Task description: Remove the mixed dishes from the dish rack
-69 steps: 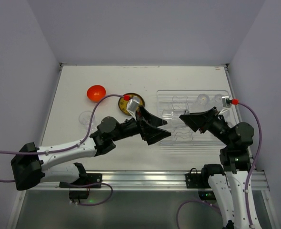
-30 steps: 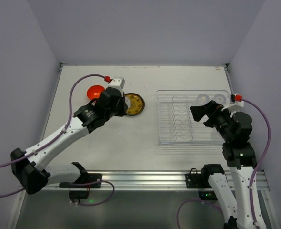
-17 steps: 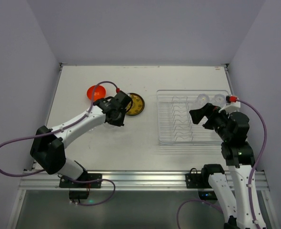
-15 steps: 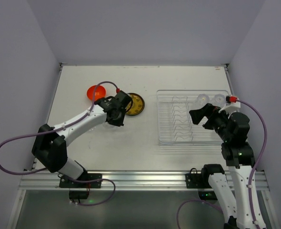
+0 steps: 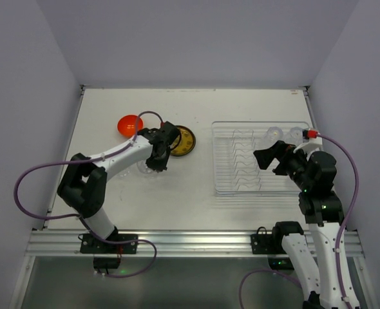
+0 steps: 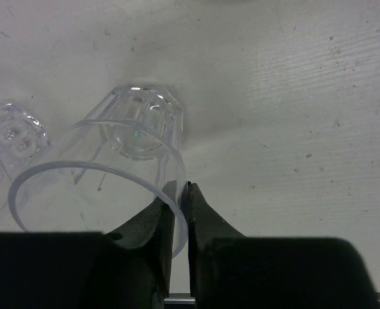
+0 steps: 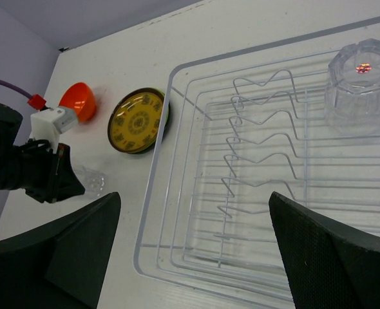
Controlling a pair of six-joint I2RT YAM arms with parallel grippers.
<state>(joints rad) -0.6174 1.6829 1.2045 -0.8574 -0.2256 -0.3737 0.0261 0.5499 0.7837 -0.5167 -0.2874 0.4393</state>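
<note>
I will reach outward with my open right gripper and lower its fingers astride the cup's upturned base (image 5: 274, 134) (image 7: 364, 67), since the clear cup nearest the dividers is upside down.
My left gripper (image 6: 181, 187) (image 5: 154, 162) is down at the table, left of the yellow-brown plate (image 5: 182, 140). It is shut on the rim wall of a clear cup (image 6: 122, 148) that stands upright on the table. A second clear cup (image 6: 9, 132) sits just beside it. The orange-red bowl (image 5: 130, 125) lies further back on the left. My right gripper (image 7: 194, 199) (image 5: 267, 156) hangs wide open and holds nothing above the dish rack (image 5: 261, 187) (image 7: 152, 212). Two clear cups (image 5: 273, 133) (image 5: 296, 133) stand upside down at the rack's far right; the right wrist view shows one cup (image 7: 361, 84).
White wire dividers (image 7: 254, 148) run down the middle of the rack. The plate (image 7: 138, 121) lies close to the rack's left side, and the bowl much further left. A purple cable (image 5: 22, 187) loops off the left arm. Walls close the table at the back and sides.
The left arm carried the clear cup away from the rack, swung left past the yellow plate and lowered it onto the table. The right gripper drew back over the rack and stayed open.
</note>
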